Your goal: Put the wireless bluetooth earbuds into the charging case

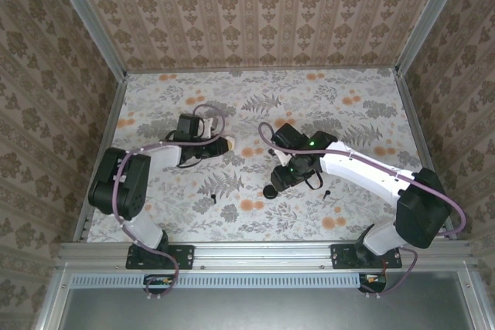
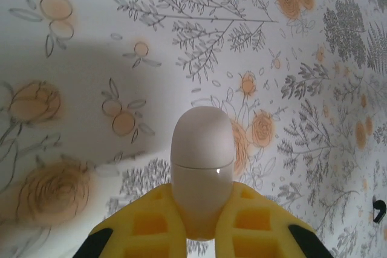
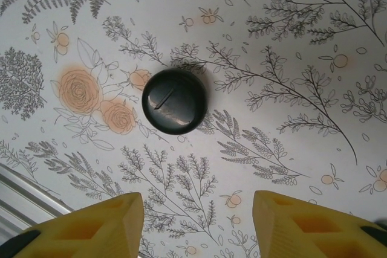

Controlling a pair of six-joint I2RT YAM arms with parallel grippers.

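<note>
The white case needs to get onto that bare cloth (image 1: pixel 225 130), so my left gripper should first move slightly outward, then lower the case and release it.
The white glossy charging case (image 2: pixel 202 149) is closed and sticks out from between the yellow fingers of my left gripper (image 2: pixel 202 196), which is shut on it just above the table. From above, this left gripper (image 1: pixel 219 145) and the case (image 1: pixel 228 144) are left of centre. One tiny black earbud (image 1: pixel 213 195) lies in front of them on the cloth; the other earbud (image 1: pixel 328 192) lies to the right and also appears as an earbud (image 2: pixel 379 208) at the frame's edge. My right gripper (image 1: pixel 278 182) (image 3: pixel 196 228) hangs open over the cloth, nothing between its fingers.
A dark glossy round knob-like object (image 3: pixel 175 101) (image 1: pixel 270 191) rests on the floral tablecloth (image 1: pixel 309 98) just beyond the right gripper's fingertips. Patterned walls enclose the table on three sides, with a metal rail (image 1: pixel 263 251) along the near edge.
</note>
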